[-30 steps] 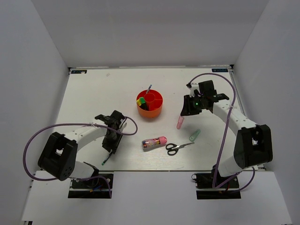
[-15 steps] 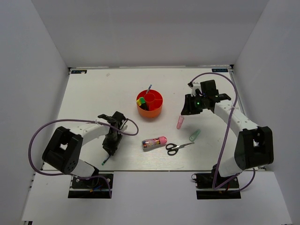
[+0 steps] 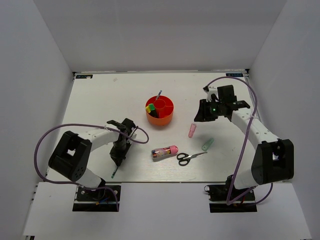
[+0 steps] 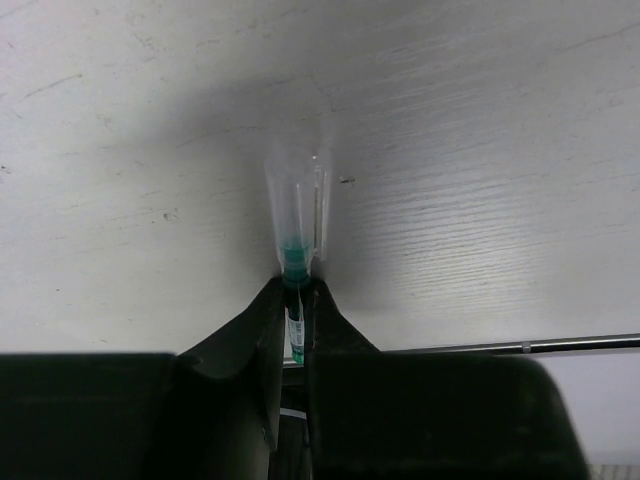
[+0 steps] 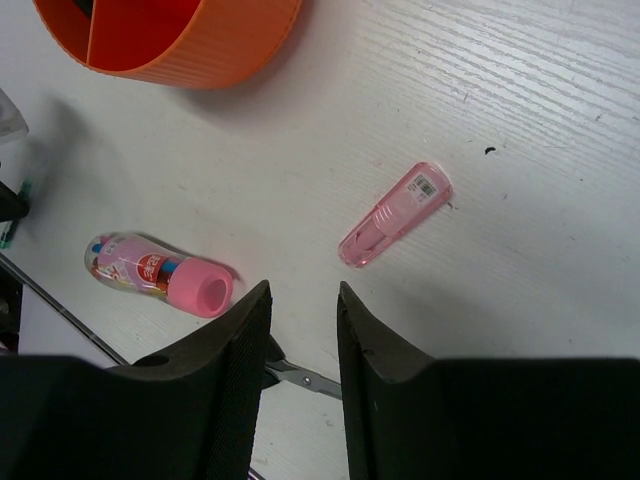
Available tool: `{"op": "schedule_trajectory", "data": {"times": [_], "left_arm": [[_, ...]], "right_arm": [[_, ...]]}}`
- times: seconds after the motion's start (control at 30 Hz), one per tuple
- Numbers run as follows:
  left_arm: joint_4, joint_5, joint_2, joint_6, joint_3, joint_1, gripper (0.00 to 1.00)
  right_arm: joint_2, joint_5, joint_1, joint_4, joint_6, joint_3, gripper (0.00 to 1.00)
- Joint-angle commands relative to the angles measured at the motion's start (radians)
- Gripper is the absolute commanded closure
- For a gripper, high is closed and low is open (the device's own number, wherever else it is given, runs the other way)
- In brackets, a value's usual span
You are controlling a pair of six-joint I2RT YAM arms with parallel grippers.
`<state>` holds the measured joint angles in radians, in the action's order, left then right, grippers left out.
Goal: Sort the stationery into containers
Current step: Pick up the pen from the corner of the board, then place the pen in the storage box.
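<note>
The left gripper will next lift the pen with the clear cap up and outward to the organiser's far section (image 3: pixel 154 102) and let go of it there, because a slim blue-topped pen already stands in that section.
The round orange-red organiser (image 3: pixel 160 111) stands mid-table with markers in its compartments; its rim shows in the right wrist view (image 5: pixel 200 45). My left gripper (image 3: pixel 119 152) is low at the table's near left, shut on a thin pen (image 4: pixel 297 215) with a clear cap and green parts, whose end pokes out toward the near edge (image 3: pixel 114 174). My right gripper (image 3: pixel 202 112) is open and empty, raised above a pink tube (image 3: pixel 191 130) (image 5: pixel 395 215). A pale green tube (image 3: pixel 207 144), black-handled scissors (image 3: pixel 190 157) and a clear pink-capped tube (image 3: pixel 165 151) (image 5: pixel 160 272) lie on the table.
White walls enclose the table on three sides. The table's near edge, with a metal strip (image 4: pixel 560 343), runs just in front of the left gripper. Purple cables loop off both arms.
The left arm's elbow has swung right and its gripper has settled slightly nearer the front edge with the pen. The right gripper has risen a little above the pink tube.
</note>
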<state>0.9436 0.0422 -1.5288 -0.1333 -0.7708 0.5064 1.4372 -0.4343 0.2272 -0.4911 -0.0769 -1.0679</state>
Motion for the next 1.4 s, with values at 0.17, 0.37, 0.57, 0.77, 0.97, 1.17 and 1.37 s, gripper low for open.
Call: {"op": "schedule_trajectory", "data": {"times": [0.17,0.37,0.57,0.77,0.97,1.17,1.37], "left_arm": [[-0.037,0.028,0.157,-0.054,-0.065,0.001,1.0],[-0.066,0.007,0.275,-0.065,-0.272,0.0,1.0],[-0.389,-0.007,0.34,-0.008,-0.334,0.003,1.0],[-0.882,-0.041,0.248,0.066,-0.286,-0.029,1.0],[-1.123,-0.12,0.059,0.063,-0.401,-0.075,1.0],[-1.207,-0.156,-0.151,0.037,-0.501,-0.092,1.0],[-1.235,-0.172,-0.274,0.006,-0.564,-0.092,1.0]], "right_arm": [[-0.031,-0.052,-0.019,0.028,-0.001,0.01,0.58],[-0.032,-0.098,-0.022,0.014,0.057,0.005,0.7],[-0.029,-0.309,-0.022,-0.03,0.229,0.011,1.0],[-0.031,-0.382,-0.021,-0.036,0.315,0.023,1.0],[-0.04,-0.379,-0.026,-0.032,0.362,0.036,1.0],[-0.047,-0.371,-0.038,-0.029,0.396,0.045,1.0],[-0.04,-0.366,-0.048,-0.035,0.407,0.045,1.0]]}}
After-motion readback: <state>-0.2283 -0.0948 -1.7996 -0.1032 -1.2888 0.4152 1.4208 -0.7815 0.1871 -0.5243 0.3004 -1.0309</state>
